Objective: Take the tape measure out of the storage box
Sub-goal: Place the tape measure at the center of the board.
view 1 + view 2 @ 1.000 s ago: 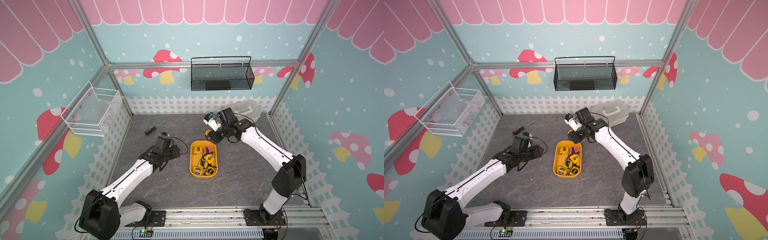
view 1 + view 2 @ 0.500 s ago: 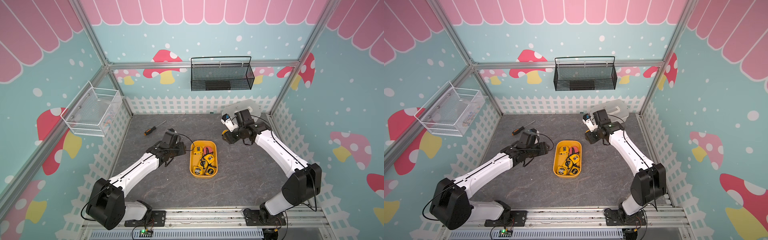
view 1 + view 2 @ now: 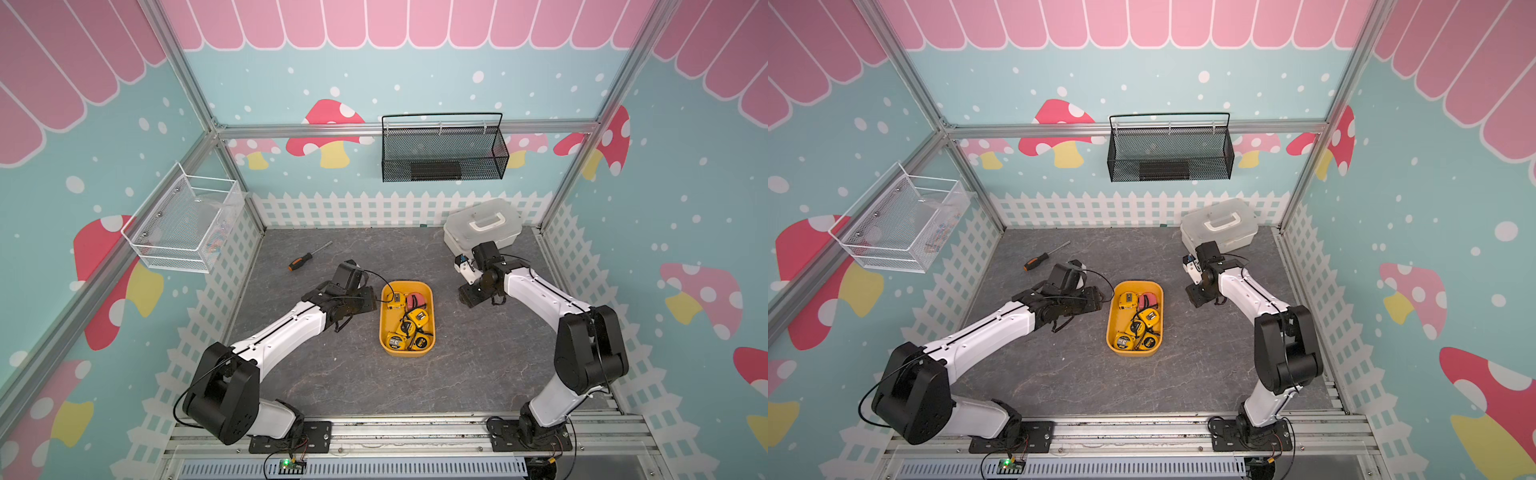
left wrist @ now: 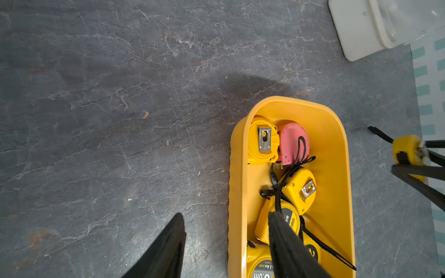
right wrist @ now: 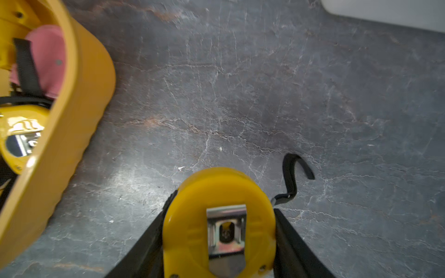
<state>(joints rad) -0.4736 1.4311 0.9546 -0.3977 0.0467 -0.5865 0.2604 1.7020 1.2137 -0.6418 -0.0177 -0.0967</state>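
My right gripper will next go down, edging away from the storage box [image 3: 407, 354], and release the yellow tape measure on the bare, clear tabletop below it.
The yellow storage box [image 3: 407, 354] [image 3: 1133, 353] lies mid-table with several yellow tape measures and a pink one [image 4: 291, 142] inside. My right gripper [image 5: 221, 204] is shut on a yellow tape measure [image 5: 218, 216], clip side facing the camera, low over the table to the right of the box; its black strap [image 5: 289, 178] rests on the table. In both top views the right gripper [image 3: 469, 297] [image 3: 1196, 297] hides that tape measure. My left gripper [image 4: 226, 214] [image 3: 368, 301] is open astride the box's left wall [image 4: 237, 192], one finger over the tapes and one outside.
A white lidded case [image 3: 482, 224] stands at the back right, close behind the right arm. An orange-handled screwdriver [image 3: 305, 258] lies at the back left. A black mesh basket [image 3: 442, 151] hangs on the back wall and a white wire basket [image 3: 183, 224] on the left wall.
My right arm has carried the tape measure from the box's far end out to the right and lower. My left arm has moved right, up to the box's left wall.
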